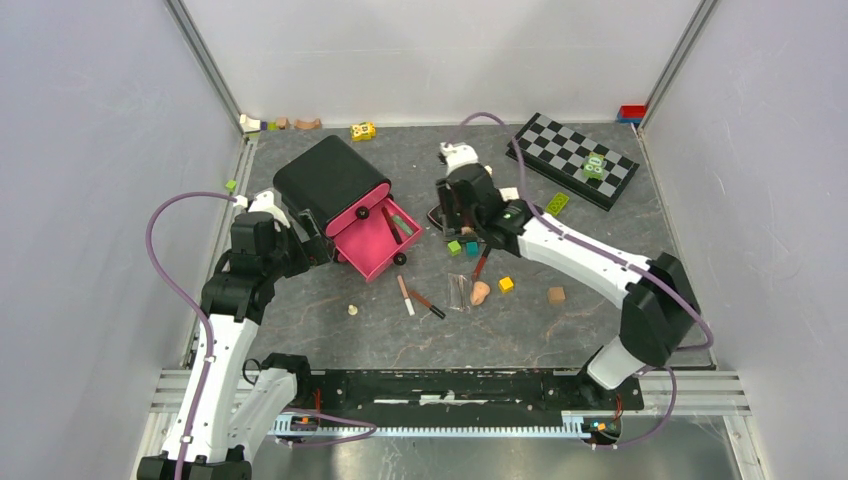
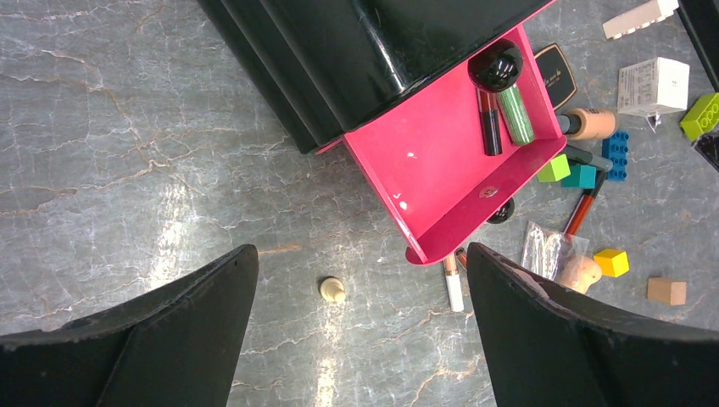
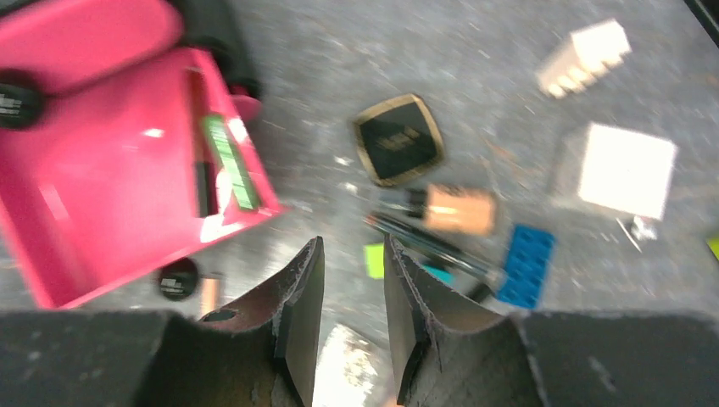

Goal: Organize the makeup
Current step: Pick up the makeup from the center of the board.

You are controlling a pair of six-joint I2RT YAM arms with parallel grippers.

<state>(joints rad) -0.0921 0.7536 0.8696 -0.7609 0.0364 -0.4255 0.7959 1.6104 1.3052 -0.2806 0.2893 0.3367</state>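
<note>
Next, my right gripper moves down and back, toward the right in the top view, onto the red lip-gloss tube (image 1: 482,264), as it's still outside the open drawer.
A black organiser (image 1: 330,178) has its pink drawer (image 1: 368,240) pulled open. In the left wrist view the drawer (image 2: 441,170) holds a dark red tube (image 2: 489,123) and a green tube (image 2: 515,114). My left gripper (image 2: 360,250) is open and empty above the table, left of the drawer in the top view (image 1: 308,248). My right gripper (image 3: 353,246) is narrowly open and empty, right of the drawer (image 1: 455,215). Ahead of it lie a black compact (image 3: 398,140), a peach bottle (image 3: 458,209) and a thin black pencil (image 3: 432,246). A white-tipped pencil (image 1: 405,295), a brown pencil (image 1: 428,305), a red pencil (image 1: 480,265) and a peach sponge (image 1: 480,292) lie mid-table.
A white cube (image 3: 626,170), blue brick (image 3: 526,264), green block (image 1: 453,247), teal block (image 1: 471,247), yellow block (image 1: 506,284) and tan block (image 1: 556,294) are scattered. A clear bag (image 1: 458,290) lies by the sponge. A cream pawn (image 2: 332,290) lies under my left gripper. A chessboard (image 1: 572,158) lies at the back right.
</note>
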